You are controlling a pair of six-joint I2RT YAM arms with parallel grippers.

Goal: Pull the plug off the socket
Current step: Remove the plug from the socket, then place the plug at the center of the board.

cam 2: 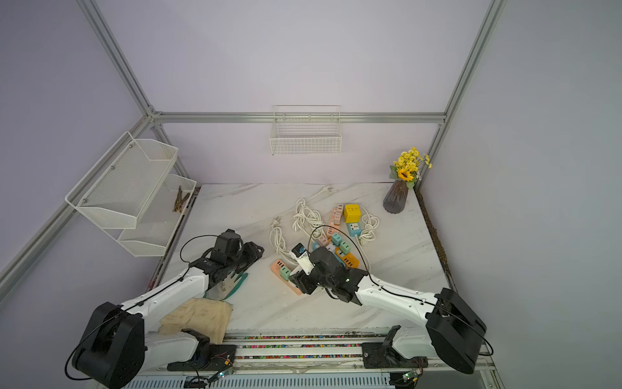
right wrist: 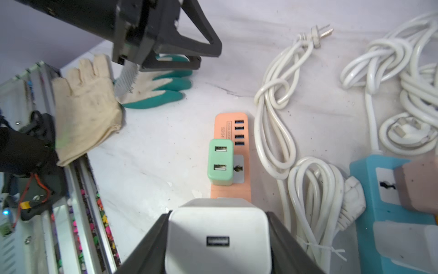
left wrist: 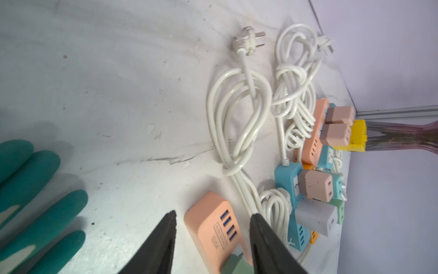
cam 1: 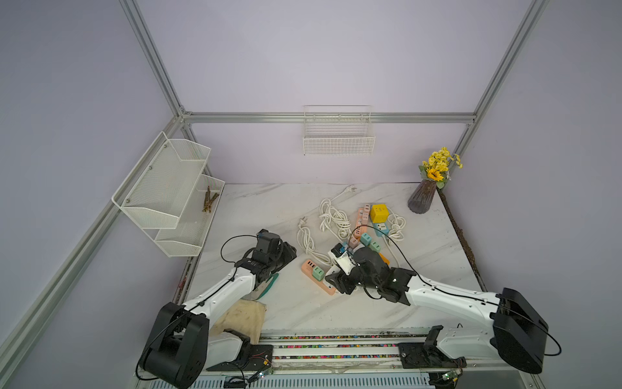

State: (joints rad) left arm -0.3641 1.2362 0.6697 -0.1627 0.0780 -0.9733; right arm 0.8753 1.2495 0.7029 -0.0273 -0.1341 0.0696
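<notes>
My right gripper holds the white plug point(right wrist: 218, 237), already off the socket strip, and next needs to carry it toward the gloves. It should then go down and release the plug on the tabletop beside them, since that spot is clear.
An orange socket strip point(cam 1: 308, 266) point(right wrist: 221, 123) lies on the marble table. A mint-green plug point(cam 1: 318, 272) point(right wrist: 220, 161) stands in it. At the strip's near end my right gripper point(cam 1: 336, 281) point(right wrist: 218, 213) is shut on a white plug point(right wrist: 218, 237) with one USB port. Its prongs no longer sit in the strip. My left gripper point(cam 1: 290, 252) point(left wrist: 214, 214) is open just short of the strip's far end point(left wrist: 208, 227), holding nothing. The green plug point(left wrist: 237, 264) shows at the edge of the left wrist view.
A green-tipped glove point(cam 1: 269, 286) point(left wrist: 35, 189) and a cream glove point(cam 1: 242, 316) lie under the left arm. Knotted white cords point(cam 1: 309, 242) sit beside the strip. Behind them are more coloured strips and plugs, a yellow cube socket point(cam 1: 379, 213) and a vase point(cam 1: 420, 200).
</notes>
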